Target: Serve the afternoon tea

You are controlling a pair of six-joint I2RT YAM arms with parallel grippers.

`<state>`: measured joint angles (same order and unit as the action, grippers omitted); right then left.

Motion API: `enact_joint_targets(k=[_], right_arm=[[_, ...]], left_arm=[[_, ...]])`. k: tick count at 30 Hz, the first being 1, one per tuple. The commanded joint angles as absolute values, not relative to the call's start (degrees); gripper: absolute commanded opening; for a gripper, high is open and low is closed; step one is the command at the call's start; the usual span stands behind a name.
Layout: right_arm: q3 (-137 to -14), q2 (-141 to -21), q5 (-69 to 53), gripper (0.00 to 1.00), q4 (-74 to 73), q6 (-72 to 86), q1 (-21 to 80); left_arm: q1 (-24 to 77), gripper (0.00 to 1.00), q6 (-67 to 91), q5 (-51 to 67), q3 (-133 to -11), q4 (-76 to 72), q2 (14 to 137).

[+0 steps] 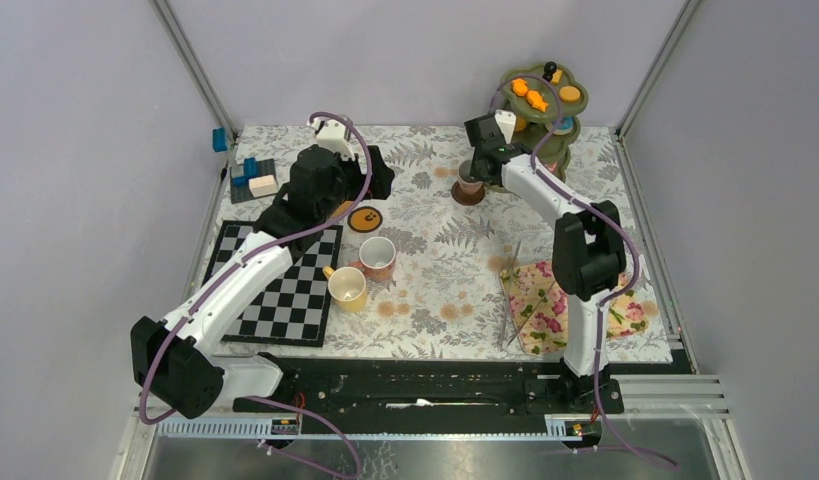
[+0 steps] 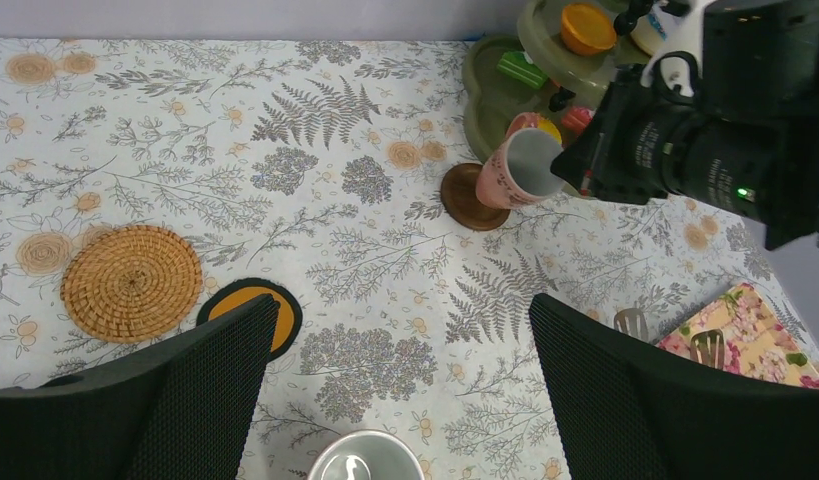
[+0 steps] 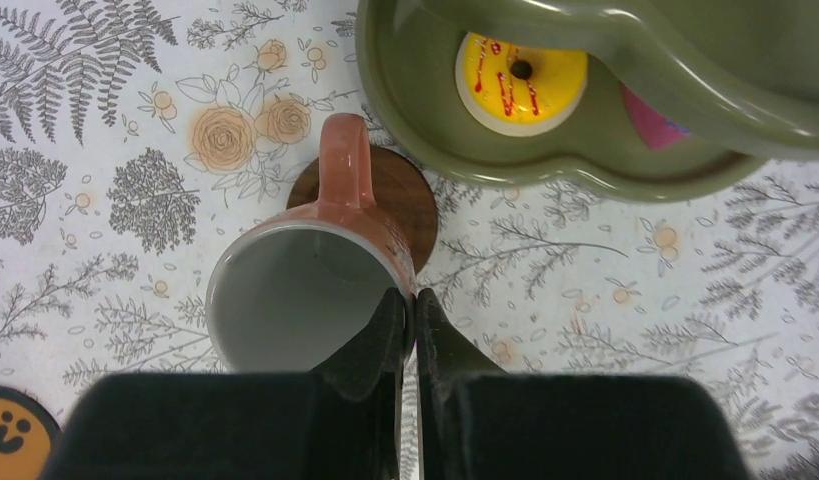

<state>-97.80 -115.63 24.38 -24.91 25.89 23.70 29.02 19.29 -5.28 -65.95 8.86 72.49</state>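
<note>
The dark brown coaster (image 1: 468,195) (image 3: 409,204) lies beneath the leaning pinkish mug. My right gripper therefore lowers the mug's base down onto the coaster next and releases the mug's rim.
My right gripper (image 3: 415,305) is shut on the rim of a pinkish mug (image 3: 295,290), one finger inside and one outside. The mug (image 2: 525,167) leans over a dark brown coaster (image 2: 467,200), right beside the olive-green stand (image 1: 541,120). A yellow donut (image 3: 522,70) lies on the stand's lowest tier. My left gripper (image 2: 395,390) hangs open over the tablecloth with nothing between its fingers. A woven coaster (image 2: 131,282) and an orange-faced coaster (image 2: 280,310) lie to its left. A second pinkish mug (image 1: 378,257) and a yellow mug (image 1: 347,288) stand mid-table.
A chessboard (image 1: 285,285) lies at the front left, with blue and white blocks (image 1: 250,178) behind it. A floral cloth (image 1: 545,300) with metal cutlery (image 1: 512,290) sits at the front right. Metal frame posts stand at the back corners.
</note>
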Motion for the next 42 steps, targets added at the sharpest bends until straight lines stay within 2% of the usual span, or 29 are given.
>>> enact_joint_targets(k=[1,22,27,34,38,42], right_arm=[[-104.7,-118.3,22.8,0.0,-24.3,26.0,23.0],[-109.6,-124.2,22.0,0.0,-28.0,25.6,22.4],[-110.7,-124.5,20.9,0.18,-28.9,25.2,22.4],[-115.2,-123.4,20.1,0.36,-34.0,23.5,22.4],[-116.8,-118.5,18.5,0.47,-37.3,21.2,22.5],[-111.2,-109.6,15.0,0.6,-36.3,18.7,23.6]], left_arm=[[29.4,0.99,18.9,-6.0,-65.6,5.5,72.5],[29.9,0.99,18.7,-6.4,-65.5,5.6,72.8],[29.9,0.99,19.8,-7.7,-65.4,5.7,73.5],[28.8,0.99,21.1,-8.9,-65.5,6.1,75.4],[27.1,0.99,24.6,-11.1,-65.3,6.6,77.8],[23.9,0.98,32.1,-16.0,-66.3,10.3,84.2]])
